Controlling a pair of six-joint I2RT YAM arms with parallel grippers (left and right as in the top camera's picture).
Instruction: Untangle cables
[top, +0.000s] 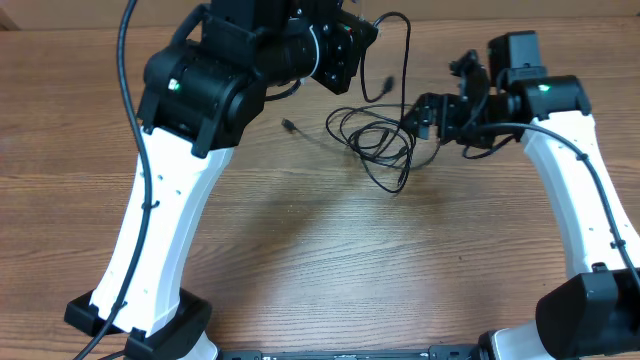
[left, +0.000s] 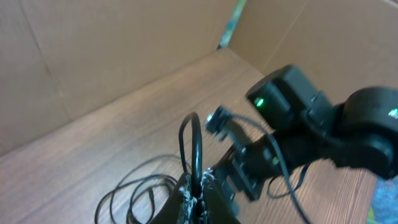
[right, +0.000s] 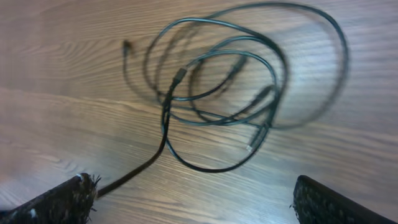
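My open right gripper moves sideways onto the raised piece of cable (right: 142, 167) next and closes, since that piece hangs just to its left in the overhead view.
The cables (top: 378, 142) are thin black cords lying in a loose tangle of loops on the wooden table (top: 300, 250). My left gripper (top: 366, 36) is raised above the table. In the left wrist view it (left: 200, 190) is shut on one cable strand (left: 198, 146), which arches up and drops to the tangle (left: 134, 190). My right gripper (top: 426, 116) is just right of the tangle. In the right wrist view it (right: 199, 202) is wide open and empty, with the loops (right: 217, 93) ahead of it. One strand (right: 134, 174) runs toward its left finger.
One loose plug end (top: 288, 125) lies left of the tangle and another (top: 385, 92) hangs above it. Brown cardboard walls (left: 112, 56) stand behind the table's far edge. The right arm's black wrist (left: 323, 130) is close to my left gripper.
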